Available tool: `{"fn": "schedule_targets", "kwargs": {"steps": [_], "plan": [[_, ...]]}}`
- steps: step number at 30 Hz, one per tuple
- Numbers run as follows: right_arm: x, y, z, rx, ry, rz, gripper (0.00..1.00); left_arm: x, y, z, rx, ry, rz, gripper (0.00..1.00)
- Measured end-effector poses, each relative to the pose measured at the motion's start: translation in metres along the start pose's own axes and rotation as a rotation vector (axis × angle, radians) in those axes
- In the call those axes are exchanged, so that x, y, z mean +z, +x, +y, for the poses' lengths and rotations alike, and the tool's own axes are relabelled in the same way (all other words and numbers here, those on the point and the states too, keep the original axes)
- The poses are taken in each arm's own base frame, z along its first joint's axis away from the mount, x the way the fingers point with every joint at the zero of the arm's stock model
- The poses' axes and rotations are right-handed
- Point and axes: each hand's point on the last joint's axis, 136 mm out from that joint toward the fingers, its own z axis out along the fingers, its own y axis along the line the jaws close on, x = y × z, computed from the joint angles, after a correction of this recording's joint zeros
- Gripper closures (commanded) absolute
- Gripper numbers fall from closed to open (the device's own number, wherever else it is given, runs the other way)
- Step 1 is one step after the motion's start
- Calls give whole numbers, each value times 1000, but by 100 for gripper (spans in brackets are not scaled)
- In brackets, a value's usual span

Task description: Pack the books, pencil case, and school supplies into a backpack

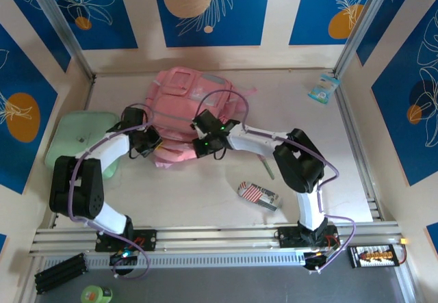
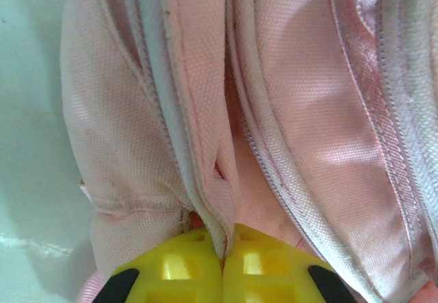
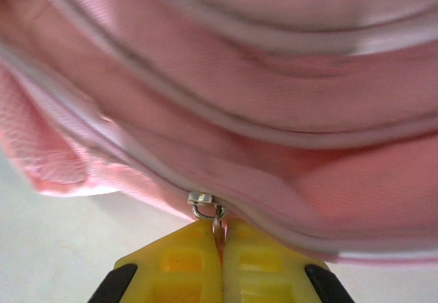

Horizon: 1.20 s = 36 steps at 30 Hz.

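Note:
My right gripper moves outward along the backpack's piped seam (image 3: 383, 254) next, toward the blue-and-white packet, and releases the zipper pull, as the slider (image 3: 204, 199) sits only partway along.
The pink backpack (image 1: 185, 94) lies at the middle back of the table. My left gripper (image 1: 152, 143) is at its near left edge, and in the left wrist view its yellow fingers (image 2: 185, 269) are shut on a fold of the backpack's piped seam (image 2: 217, 200). My right gripper (image 1: 203, 143) is at the near middle edge, shut (image 3: 222, 234) on the metal zipper pull below the slider (image 3: 204, 199). The striped pencil case (image 1: 258, 195) lies on the table in front of the right arm. The thin green pen (image 1: 268, 169) rests just behind it. The books are out of view.
A mint-green flat case (image 1: 81, 135) lies at the left, partly under the left arm. A small blue-and-white packet (image 1: 323, 87) sits at the back right near the metal post. Aluminium rails run along the table's sides and front.

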Motion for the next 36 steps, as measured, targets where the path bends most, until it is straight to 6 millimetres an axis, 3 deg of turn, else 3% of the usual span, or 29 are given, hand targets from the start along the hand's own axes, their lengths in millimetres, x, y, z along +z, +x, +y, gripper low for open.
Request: {"fn": "schedule_targets", "kwargs": {"steps": [6, 13, 18, 21, 27, 29, 32, 33, 36], "plan": [[-9, -18, -50, 84, 29, -35, 99, 1, 6, -15, 52, 47, 15, 100], [-14, -40, -72, 75, 36, -60, 97, -1, 4, -20, 80, 68, 5, 100], [-18, -52, -135, 146, 147, -68, 94, -5, -2, -12, 99, 37, -27, 100], [-17, -59, -154, 168, 165, -70, 93, -5, -2, -12, 111, 37, -25, 100], [-16, -63, -160, 177, 174, -58, 86, -5, 0, -12, 133, 40, -14, 100], [-17, -64, -159, 184, 166, -59, 79, -5, 2, -12, 137, 44, -8, 100], [-24, -66, -158, 209, 143, -68, 59, -5, 2, -11, 142, 42, -6, 100], [-29, -68, -157, 215, 131, -77, 55, -5, 2, -11, 144, 42, -3, 98], [-54, -73, -148, 228, 88, -119, 47, -7, 3, -10, 156, 39, 2, 75]]}}
